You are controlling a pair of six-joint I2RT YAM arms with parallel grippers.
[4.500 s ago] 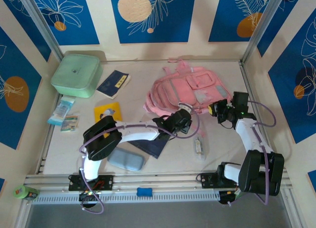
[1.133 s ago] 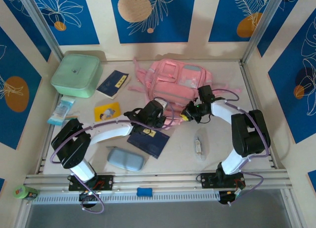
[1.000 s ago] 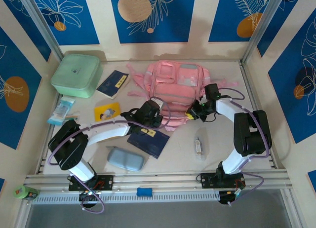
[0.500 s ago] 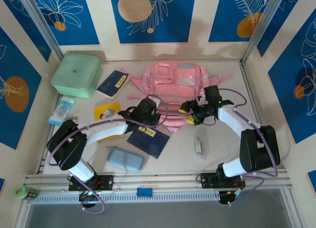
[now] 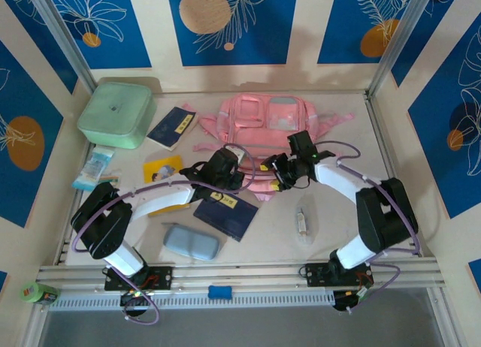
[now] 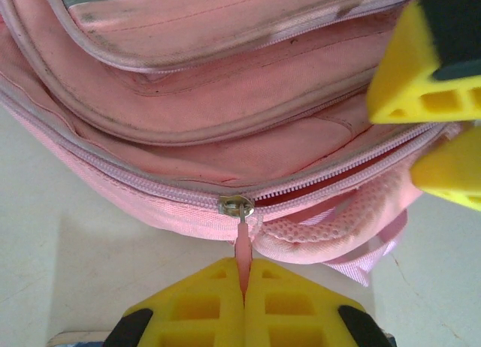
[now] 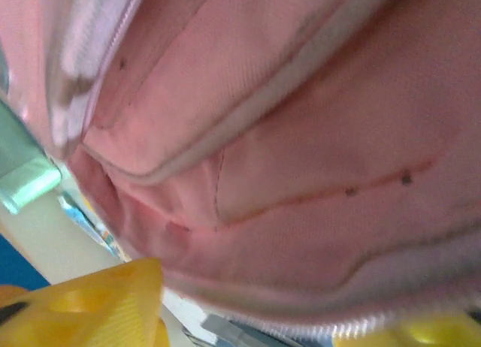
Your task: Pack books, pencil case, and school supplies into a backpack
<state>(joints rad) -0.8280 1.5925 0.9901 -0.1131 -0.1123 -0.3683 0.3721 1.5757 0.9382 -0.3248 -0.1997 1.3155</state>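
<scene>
The left gripper draws the pull outward to the backpack's side by the far navy book and releases it next, since the still-closed zip runs there.
The pink backpack [image 5: 263, 125] lies at the back centre, front pockets up. My left gripper [image 5: 234, 169] sits at its near edge, shut on the pink zipper pull [image 6: 243, 251] just below the metal slider [image 6: 236, 206]. The zip beside the slider is partly parted. My right gripper [image 5: 279, 171] is just right of it, open, with the backpack's near edge [image 7: 301, 234] between its yellow fingers [image 6: 417, 73]. One navy book [image 5: 174, 127] lies left of the backpack, a yellow book [image 5: 164, 169] nearer, and another navy book [image 5: 225, 213] under the left arm. The pencil case [image 5: 192, 242] and the wrapped school supplies stick [image 5: 302, 223] lie near the front.
A mint-green lidded box [image 5: 116, 114] stands at the back left, with pale blue packets [image 5: 96, 171] below it along the left wall. Walls close the table [image 5: 342, 204] on three sides, and a rail runs along the front edge.
The backpack has been turned and shifted. My right gripper opened from shut and moved left along the near edge toward the left gripper, which stayed shut on the zipper pull.
</scene>
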